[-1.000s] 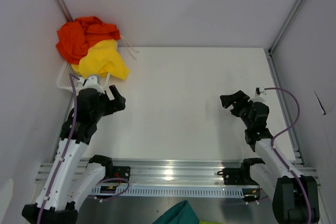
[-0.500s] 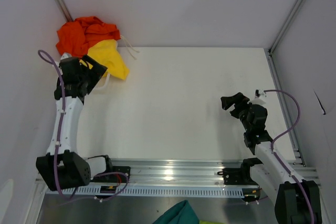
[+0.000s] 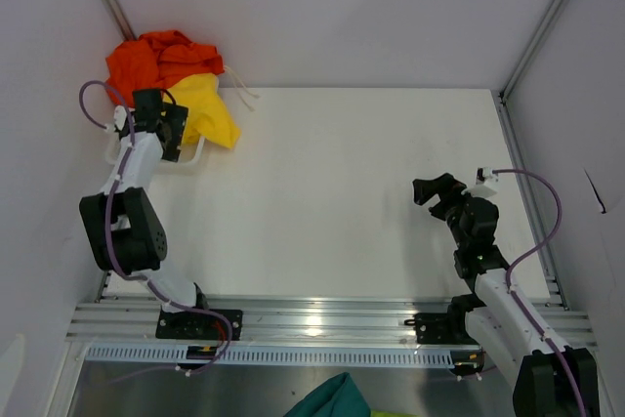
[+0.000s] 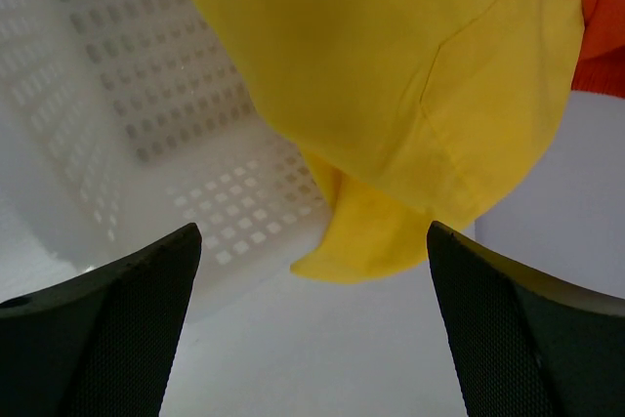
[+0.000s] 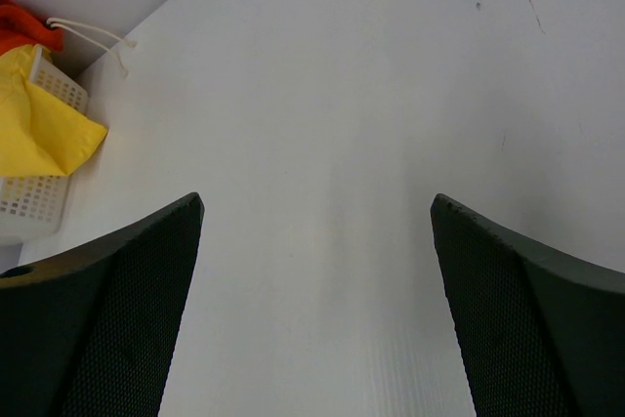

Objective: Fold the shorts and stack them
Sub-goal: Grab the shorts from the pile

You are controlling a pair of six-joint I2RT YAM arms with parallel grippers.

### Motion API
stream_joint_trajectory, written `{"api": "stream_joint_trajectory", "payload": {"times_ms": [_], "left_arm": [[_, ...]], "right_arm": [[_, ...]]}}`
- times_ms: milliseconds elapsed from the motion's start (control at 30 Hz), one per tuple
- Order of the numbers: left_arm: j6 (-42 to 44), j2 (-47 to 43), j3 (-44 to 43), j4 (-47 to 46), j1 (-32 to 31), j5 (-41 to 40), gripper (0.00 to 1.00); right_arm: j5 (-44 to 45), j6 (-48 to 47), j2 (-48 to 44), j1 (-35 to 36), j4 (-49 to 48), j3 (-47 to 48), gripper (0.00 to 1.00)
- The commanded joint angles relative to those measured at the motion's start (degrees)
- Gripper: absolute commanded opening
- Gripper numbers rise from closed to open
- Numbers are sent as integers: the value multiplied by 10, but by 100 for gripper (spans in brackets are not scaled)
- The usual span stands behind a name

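Note:
The robot should next move its left gripper down into the basket point(image 3: 191, 155) onto the lower hanging fold of the yellow shorts, because that fold droops just ahead of the gripper's open fingers.
The yellow shorts point(image 3: 208, 112) hang over the edge of a white perforated basket point(image 3: 191, 155) at the table's far left corner, with the orange-red shorts point(image 3: 156, 58) heaped behind them. White drawstrings point(image 3: 242, 88) trail to their right. My left gripper point(image 3: 168, 130) is open and empty at the basket. In its wrist view the yellow shorts point(image 4: 391, 95) hang just ahead of the jaws, with orange-red fabric point(image 4: 601, 17) at the right. My right gripper point(image 3: 437, 190) is open and empty over bare table at the right. Its wrist view shows the yellow shorts point(image 5: 44, 129) far off.
The basket wall point(image 4: 127, 95) fills the left of the left wrist view. White enclosure walls stand close on the left, back and right. A teal-green cloth point(image 3: 332, 399) lies below the arms' mounting rail point(image 3: 312, 324) at the near edge.
My left arm has moved back from just in front of the basket, ending right beside the yellow shorts. My right gripper has drifted slightly toward me.

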State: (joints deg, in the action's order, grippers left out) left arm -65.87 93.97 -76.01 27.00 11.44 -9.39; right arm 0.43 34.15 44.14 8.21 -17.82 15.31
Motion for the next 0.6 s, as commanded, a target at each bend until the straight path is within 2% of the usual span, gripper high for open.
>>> {"api": "stream_joint_trajectory", "payload": {"times_ms": [0, 167, 267, 333, 367, 400, 433, 567], "left_arm": [[-53, 52, -51, -36, 15, -18, 99], [-66, 147, -70, -118, 23, 1, 99], [-66, 207, -113, -115, 24, 13, 96], [-59, 226, -125, -136, 27, 32, 62], [-45, 233, -128, -160, 27, 38, 25], [-36, 237, -131, -164, 27, 38, 7], [-29, 235, -137, -164, 27, 30, 0], [-1, 178, -119, -177, 25, -3, 0]], "right_arm": [[14, -16, -8, 4, -11, -2, 100], [27, -27, -20, 15, -5, 0, 100], [31, -28, -22, 16, -5, 0, 100], [28, -28, -20, 16, -6, 0, 100], [28, -30, -19, 17, -8, 0, 100], [21, -32, -15, 17, -13, 0, 100], [15, -35, -14, 17, -16, 1, 100], [12, -34, -2, 21, -24, 2, 100]]}}
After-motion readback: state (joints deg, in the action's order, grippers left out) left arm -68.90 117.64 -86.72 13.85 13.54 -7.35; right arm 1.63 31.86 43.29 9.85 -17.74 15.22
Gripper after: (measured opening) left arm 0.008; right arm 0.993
